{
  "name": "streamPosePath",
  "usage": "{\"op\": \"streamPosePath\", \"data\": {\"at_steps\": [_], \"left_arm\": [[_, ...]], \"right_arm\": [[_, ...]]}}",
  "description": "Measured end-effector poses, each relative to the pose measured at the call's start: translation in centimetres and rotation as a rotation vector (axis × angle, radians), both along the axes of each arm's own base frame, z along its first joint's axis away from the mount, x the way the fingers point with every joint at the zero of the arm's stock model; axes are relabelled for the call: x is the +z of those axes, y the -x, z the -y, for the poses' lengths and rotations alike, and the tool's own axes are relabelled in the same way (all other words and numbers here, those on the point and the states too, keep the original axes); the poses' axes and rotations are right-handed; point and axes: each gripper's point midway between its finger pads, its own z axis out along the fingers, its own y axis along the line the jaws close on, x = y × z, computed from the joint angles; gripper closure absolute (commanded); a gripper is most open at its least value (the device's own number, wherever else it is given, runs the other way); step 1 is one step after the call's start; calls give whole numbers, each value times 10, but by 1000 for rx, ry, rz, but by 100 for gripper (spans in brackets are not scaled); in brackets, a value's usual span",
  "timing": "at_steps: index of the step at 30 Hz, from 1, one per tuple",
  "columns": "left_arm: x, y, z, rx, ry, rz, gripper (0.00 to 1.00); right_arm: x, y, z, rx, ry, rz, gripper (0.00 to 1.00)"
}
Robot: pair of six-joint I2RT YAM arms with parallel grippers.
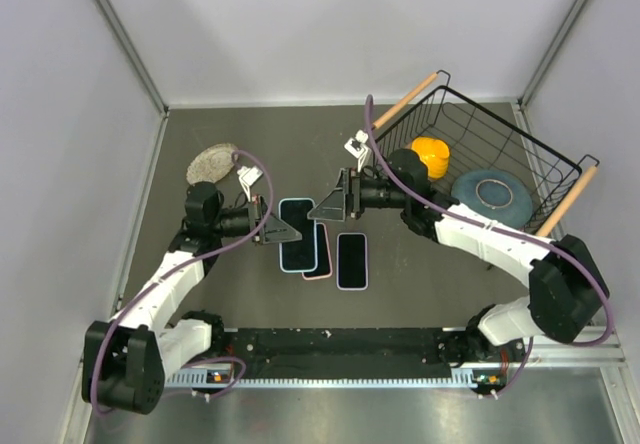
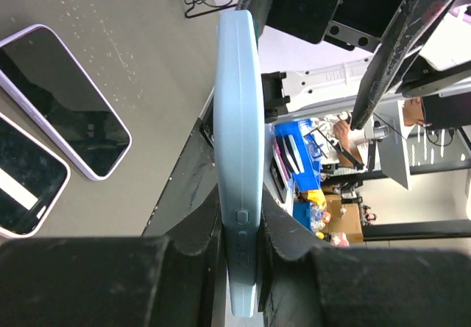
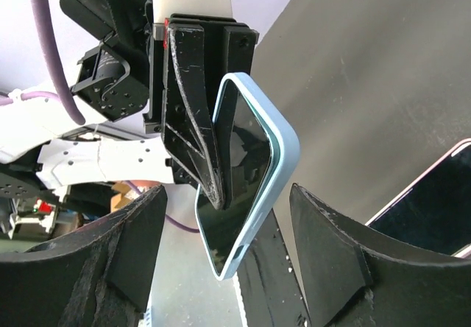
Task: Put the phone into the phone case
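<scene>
The left gripper should next lower the light blue case (image 1: 297, 236) down and to the gripper's left in the top view and let go, because bare tabletop beside the pink-cased phone lies there.
My left gripper (image 1: 283, 232) (image 2: 239, 191) is shut on the front and back of a light blue cased phone and holds it off the table. In the right wrist view a dark phone screen (image 3: 239, 183) fills the case (image 3: 283, 150), with the left fingers clamped on it. My right gripper (image 1: 325, 207) (image 3: 227, 194) is open. Its two fingers stand apart on either side of the cased phone's end and do not touch it.
A pink-cased phone (image 1: 322, 256) and a lilac-cased phone (image 1: 351, 261) (image 2: 66, 102) lie screen-up on the table below. A wire basket (image 1: 545, 169) at the right holds an orange object (image 1: 431, 154) and a blue-grey plate (image 1: 491, 192). A round pale pad (image 1: 210, 162) lies at the back left.
</scene>
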Motion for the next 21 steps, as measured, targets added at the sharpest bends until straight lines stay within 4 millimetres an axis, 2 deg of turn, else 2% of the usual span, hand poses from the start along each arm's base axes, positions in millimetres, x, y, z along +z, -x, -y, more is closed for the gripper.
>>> {"op": "streamPosePath", "data": {"at_steps": [7,14,15,16,17,18,19,21], "left_arm": [[7,6,3,-24,17,21,100],[5,11,2,-37,18,16,100],[4,11,2,-38,14,9,100],[0,12,2,-38,5,10,100],[-4,11,1,-39,-8,6,100],[-6,12,1,-50,-19,9,100],[-6,11,1,-56,-26,10,100],[-11,5,1,-49,-53,7,100]], "right_arm": [[-1,1,-5,41,-12,-3,32],[-1,-2,-12,68,-23,-19,36],[1,-3,-12,67,-26,-15,40],[3,-3,-13,66,-31,-11,54],[3,-5,-13,61,-32,-11,64],[0,-7,-14,53,-24,-17,74],[-8,-10,-14,39,-8,-42,89],[-18,-19,-13,15,8,-65,97]]}}
